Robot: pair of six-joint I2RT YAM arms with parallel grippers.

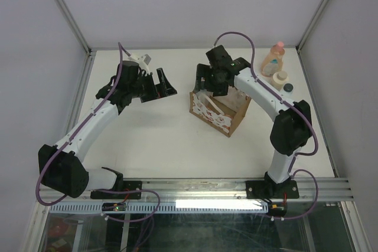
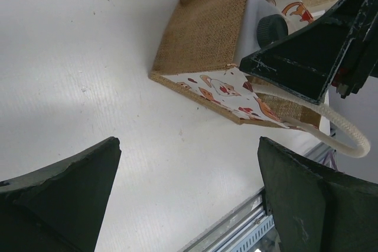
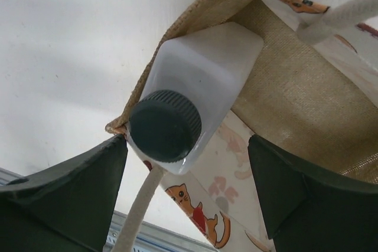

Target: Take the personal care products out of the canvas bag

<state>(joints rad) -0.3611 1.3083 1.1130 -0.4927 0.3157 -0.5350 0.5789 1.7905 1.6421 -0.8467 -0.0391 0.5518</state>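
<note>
The white bottle's body (image 3: 199, 84) sits between the canvas bag's sides. The right gripper lowers into the bag next, its open fingers passing either side of that body.
The canvas bag (image 1: 220, 113) stands upright mid-table, brown with a white cat-print side and cream rope handles. It also shows in the left wrist view (image 2: 204, 33). A white bottle with a dark cap (image 3: 166, 125) stands inside it against one corner, also seen in the left wrist view (image 2: 272, 28). My right gripper (image 1: 214, 88) is open over the bag's mouth, its fingers either side of the bottle's cap (image 3: 186, 187). My left gripper (image 1: 163, 87) is open and empty, left of the bag above bare table (image 2: 189, 196). A peach-orange bottle (image 1: 273, 58), a cream bottle with a round lid (image 1: 279, 78) and a dark-capped bottle (image 1: 288, 87) stand at the back right.
White walls with metal posts enclose the table on three sides. An aluminium rail (image 1: 236, 187) runs along the near edge by the arm bases. One rope handle (image 3: 139, 216) hangs just under the bottle cap between my right fingers.
</note>
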